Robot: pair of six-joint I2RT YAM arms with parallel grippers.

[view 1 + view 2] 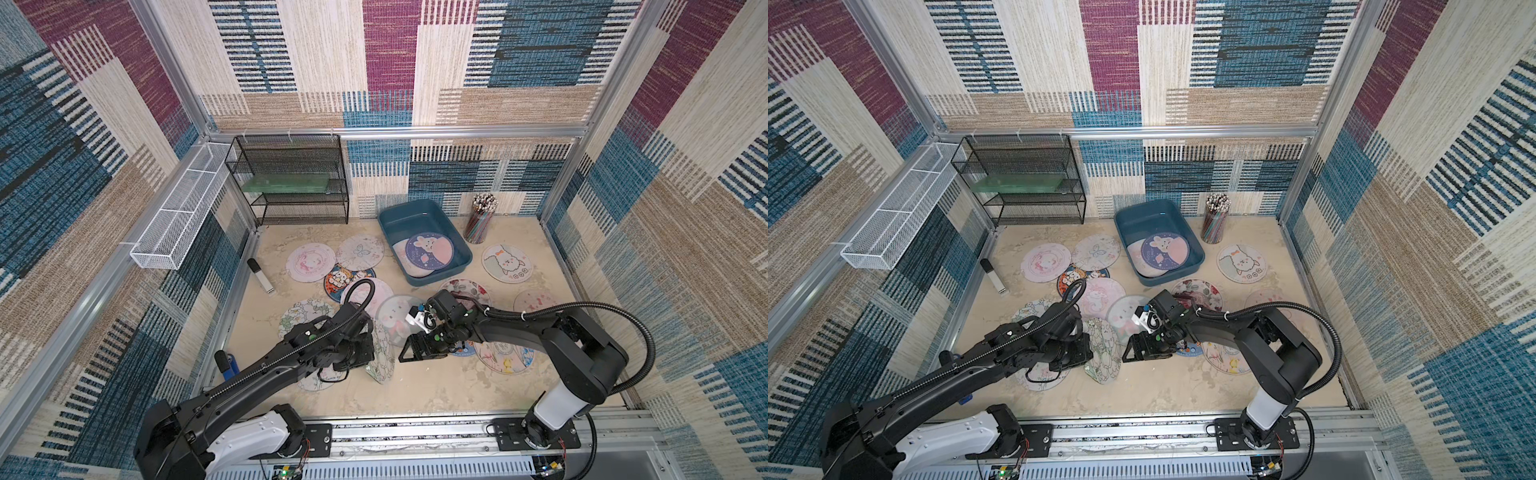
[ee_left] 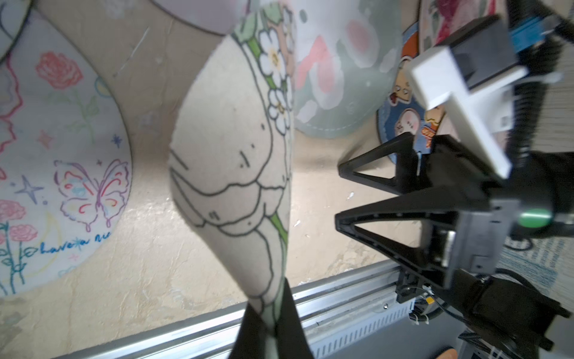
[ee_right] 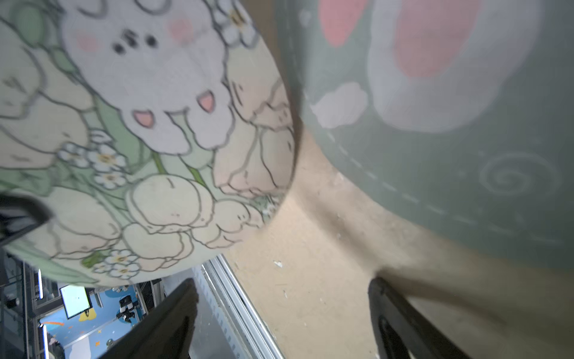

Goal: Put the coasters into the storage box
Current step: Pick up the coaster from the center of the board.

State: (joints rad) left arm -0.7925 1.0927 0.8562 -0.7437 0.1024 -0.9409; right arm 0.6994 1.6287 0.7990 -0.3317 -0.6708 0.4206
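I will reach my left gripper outward over the box's dark blue bunny coaster and release the white-flower-and-bunny coaster.
My left gripper [image 2: 273, 323] is shut on the rim of a tulip-and-bunny coaster [image 2: 236, 174], which it holds upright and edge-on above the table, as both top views show [image 1: 381, 353] [image 1: 1102, 353]. Just to the right of it, my right gripper [image 1: 402, 357] [image 3: 281, 289] is open with nothing between its fingers; the held coaster [image 3: 139, 140] is close in front of it. The teal storage box [image 1: 386, 224] [image 1: 1125, 220] stands at the back with a dark blue bunny coaster [image 1: 428, 250] lying on another one inside. Several coasters lie scattered on the table, among them a grey-green one [image 1: 395, 311] and a white dog one [image 1: 506, 262].
A black mesh rack [image 1: 291, 183] stands at the back left and a white mesh tray [image 1: 178, 216] hangs on the left wall. A cup of pencils [image 1: 480, 220] is right of the box. A black-and-white marker [image 1: 261, 276] lies at the left. A metal rail [image 1: 415, 432] borders the front.
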